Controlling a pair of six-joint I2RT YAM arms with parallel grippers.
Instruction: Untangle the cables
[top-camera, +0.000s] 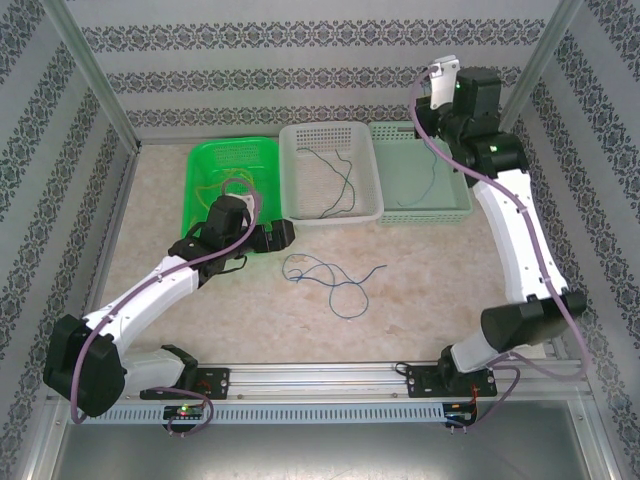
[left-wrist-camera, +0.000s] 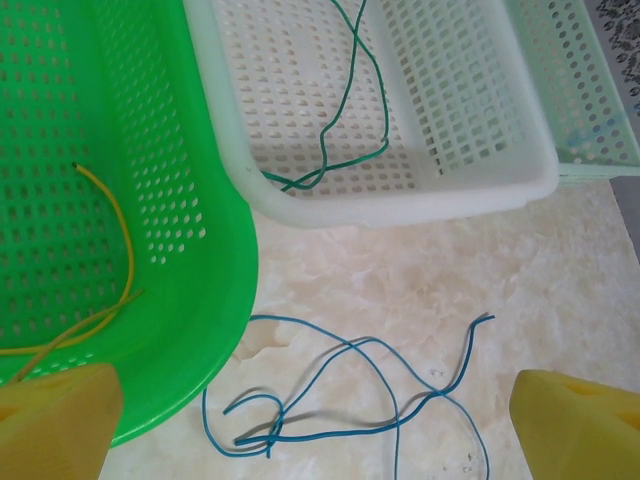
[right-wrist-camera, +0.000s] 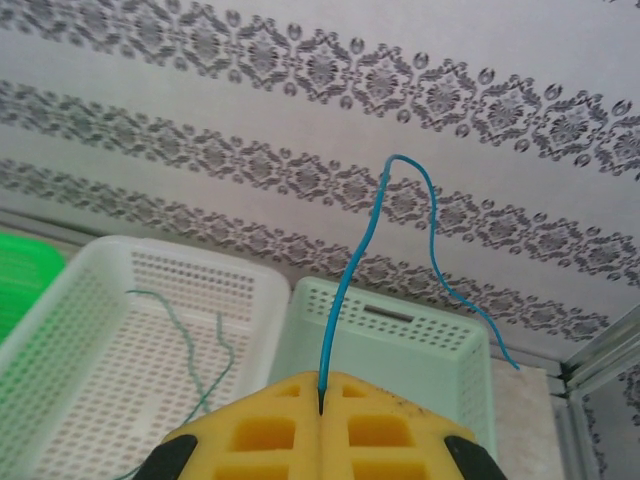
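Observation:
My right gripper brings the blue cable's end down into the pale green basket (top-camera: 418, 178) (right-wrist-camera: 400, 350) next and releases it, as the cable's loose length already hangs over that basket.
A tangle of blue cables (left-wrist-camera: 350, 385) lies on the marble table (top-camera: 420, 270), also seen from above as blue cables (top-camera: 330, 278). My left gripper (left-wrist-camera: 312, 400) hangs open just above them, its yellow fingers (left-wrist-camera: 55, 420) on either side and nothing between them. A yellow cable (left-wrist-camera: 115, 265) lies in the green basket (left-wrist-camera: 200, 230). A green cable (left-wrist-camera: 350, 90) lies in the white basket (left-wrist-camera: 470, 190). My right gripper (right-wrist-camera: 320, 392) is raised high over the pale green basket (right-wrist-camera: 400, 340), shut on the end of one blue cable (right-wrist-camera: 355, 265) that arcs up and droops to the right.
Three baskets stand in a row at the back: green basket (top-camera: 205, 175), white basket (top-camera: 290, 175), pale green basket (top-camera: 455, 205). Patterned walls and metal posts (top-camera: 95, 70) enclose the table. A rail (top-camera: 320, 378) with the arm bases runs along the near edge.

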